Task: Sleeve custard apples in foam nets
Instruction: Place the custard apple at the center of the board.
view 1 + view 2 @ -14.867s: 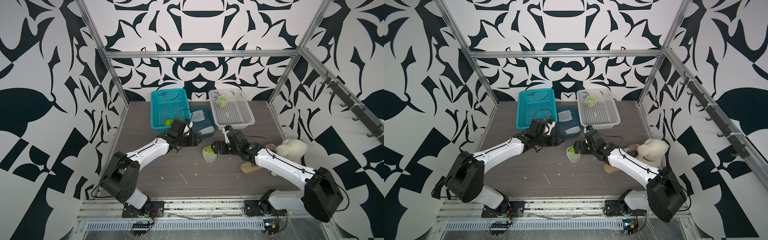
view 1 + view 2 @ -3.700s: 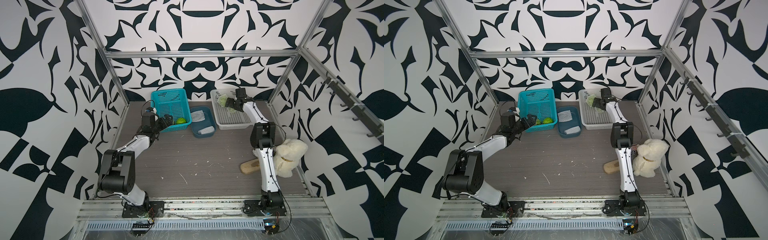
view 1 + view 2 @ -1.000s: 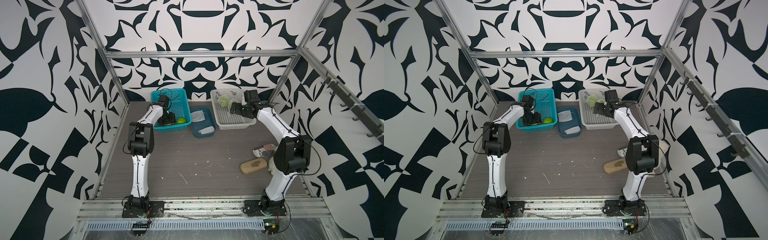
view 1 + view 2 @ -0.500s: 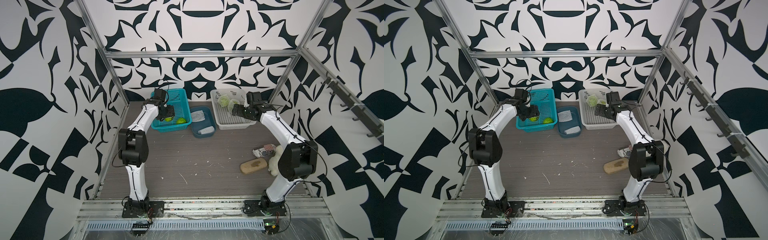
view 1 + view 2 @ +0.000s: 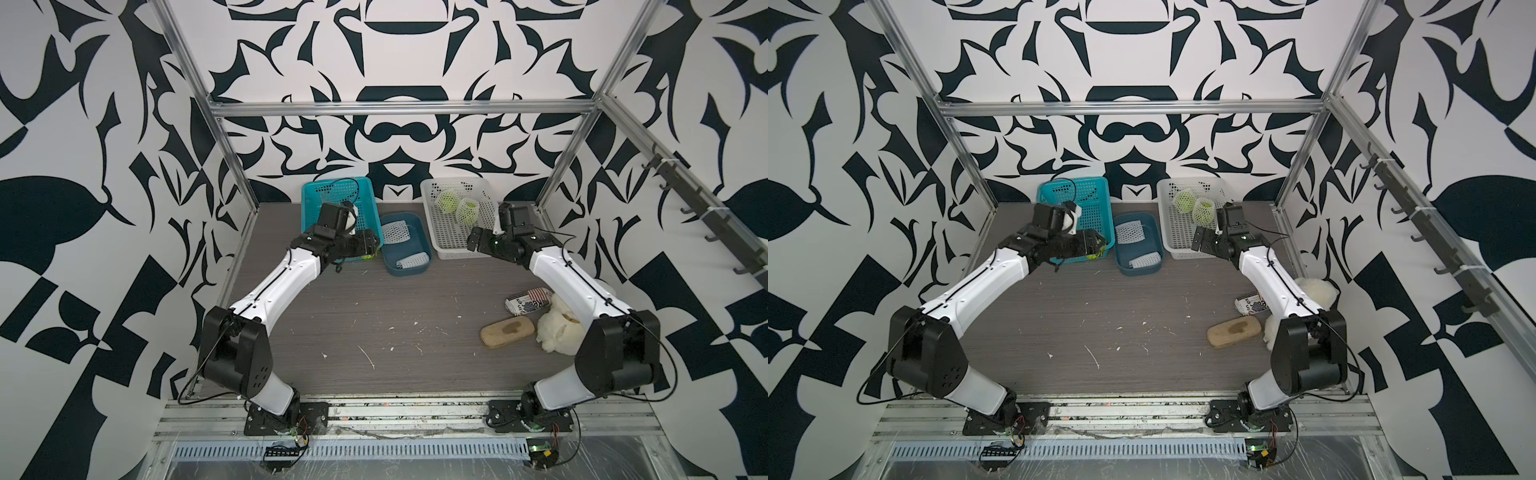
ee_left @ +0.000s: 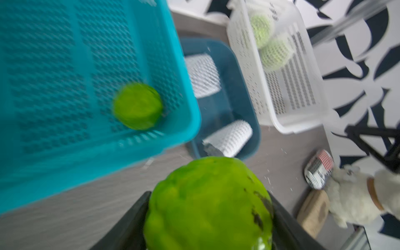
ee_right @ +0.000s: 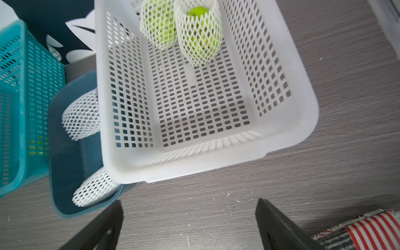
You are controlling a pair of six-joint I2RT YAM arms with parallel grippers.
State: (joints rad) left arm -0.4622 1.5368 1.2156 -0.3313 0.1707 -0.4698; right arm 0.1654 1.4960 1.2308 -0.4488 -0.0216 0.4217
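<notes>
Open tabletop before the dark blue tray lies below and back from my left gripper, so next my left gripper should draw back and down to release the custard apple.
My left gripper [image 5: 370, 249] is shut on a bare green custard apple [image 6: 207, 205], held over the front corner of the teal basket [image 5: 332, 193]. Another bare custard apple [image 6: 137, 106] lies inside that basket. Two flat white foam nets [image 5: 395, 231] [image 5: 411, 262] lie in the dark blue tray [image 5: 405, 272]. Two custard apples in foam nets [image 7: 158, 23] [image 7: 198, 32] rest at the far end of the white basket [image 7: 216, 164]. My right gripper [image 7: 189, 205] hangs open and empty over the table just in front of the white basket.
At the right side of the table lie a cream plush toy [image 5: 559, 330], a tan block [image 5: 507, 332] and a striped packet [image 5: 528, 301]. The three containers stand side by side along the back wall. Metal frame posts mark the back corners.
My left gripper has come out of the teal basket toward its front right corner with the custard apple in it. My right gripper has drawn back from the white basket toward the front.
</notes>
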